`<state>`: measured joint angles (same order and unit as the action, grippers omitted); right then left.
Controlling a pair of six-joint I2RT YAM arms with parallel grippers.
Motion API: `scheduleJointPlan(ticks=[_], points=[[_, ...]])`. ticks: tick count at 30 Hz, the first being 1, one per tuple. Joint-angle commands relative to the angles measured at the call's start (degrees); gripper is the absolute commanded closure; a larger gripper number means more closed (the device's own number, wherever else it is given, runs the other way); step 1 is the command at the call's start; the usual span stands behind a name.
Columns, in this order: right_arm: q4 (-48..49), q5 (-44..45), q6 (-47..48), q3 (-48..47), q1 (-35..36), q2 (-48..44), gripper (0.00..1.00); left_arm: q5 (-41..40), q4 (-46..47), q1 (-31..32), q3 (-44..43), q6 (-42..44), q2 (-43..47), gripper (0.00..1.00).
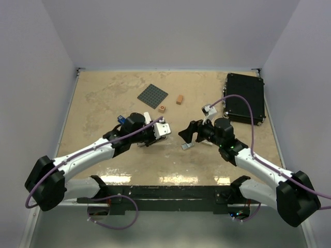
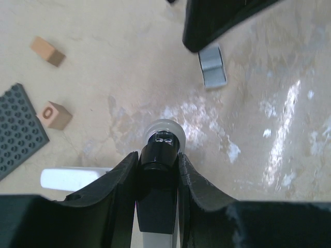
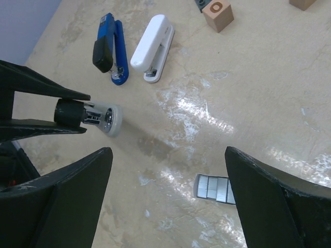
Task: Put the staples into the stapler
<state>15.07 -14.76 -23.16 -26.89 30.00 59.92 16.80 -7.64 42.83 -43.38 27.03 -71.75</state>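
Observation:
I will next move my right gripper to the left in the top view onto the pale base's rounded front end (image 1: pixel 165 138) (image 3: pixel 117 123), since the base's front end sticks out toward my gripper from that side.
My left gripper (image 2: pixel 159 157) is shut on a black stapler (image 2: pixel 161 147) with a pale base, held clear of the table with its nose pointing right, toward my right gripper. The right wrist view shows that stapler (image 3: pixel 85 114) from its metal front end, clamped between the left fingers. The staples (image 3: pixel 213 188), a small grey segmented tray piece, lie flat on the table just to the right of it. My right gripper (image 3: pixel 168 152) hangs open above the table, and its right finger overlaps the end of the staples (image 2: pixel 212 67). In the top view the two grippers face each other at mid-table, with the staples (image 1: pixel 186 146) under the right gripper (image 1: pixel 189 135).
A blue stapler (image 3: pixel 111 49) and a white stapler (image 3: pixel 153 47) lie side by side behind the left gripper. Two orange blocks (image 1: pixel 179 99) (image 1: pixel 162 108) and a grey studded plate (image 1: pixel 153 96) sit further back. A black case (image 1: pixel 245 98) stands at the back right.

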Motion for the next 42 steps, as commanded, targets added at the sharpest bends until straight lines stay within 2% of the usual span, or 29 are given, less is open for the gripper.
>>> scheduleJointPlan(ticks=[1,6,15,22,32,39,42], points=[[4.8,-1.1,-6.1,-3.2,1.7,1.8,0.07,0.1,19.0,-0.4,4.2,-11.1,7.2,1.0],[6.5,-0.9,-6.2,-7.2,6.6,6.6,0.12,-4.5,32.7,-0.6,10.7,-23.0,12.4,1.0],[10.4,0.3,-7.2,-8.6,9.6,11.5,0.3,-9.7,46.1,-0.6,17.5,-34.5,14.9,1.0],[13.1,-0.4,-8.0,-8.5,9.7,13.8,0.51,-7.6,52.2,-0.6,20.3,-37.1,14.9,1.0],[14.4,-1.5,-8.9,-9.3,10.3,15.3,0.55,-3.7,55.0,-0.5,19.6,-36.1,13.1,1.0],[17.5,-0.7,-10.2,-9.9,10.2,17.2,0.65,1.7,54.9,-0.5,18.7,-34.9,13.3,1.0],[20.1,-1.7,-11.9,-10.5,10.3,18.7,0.66,3.9,53.9,-0.6,18.0,-34.4,13.1,1.0]])
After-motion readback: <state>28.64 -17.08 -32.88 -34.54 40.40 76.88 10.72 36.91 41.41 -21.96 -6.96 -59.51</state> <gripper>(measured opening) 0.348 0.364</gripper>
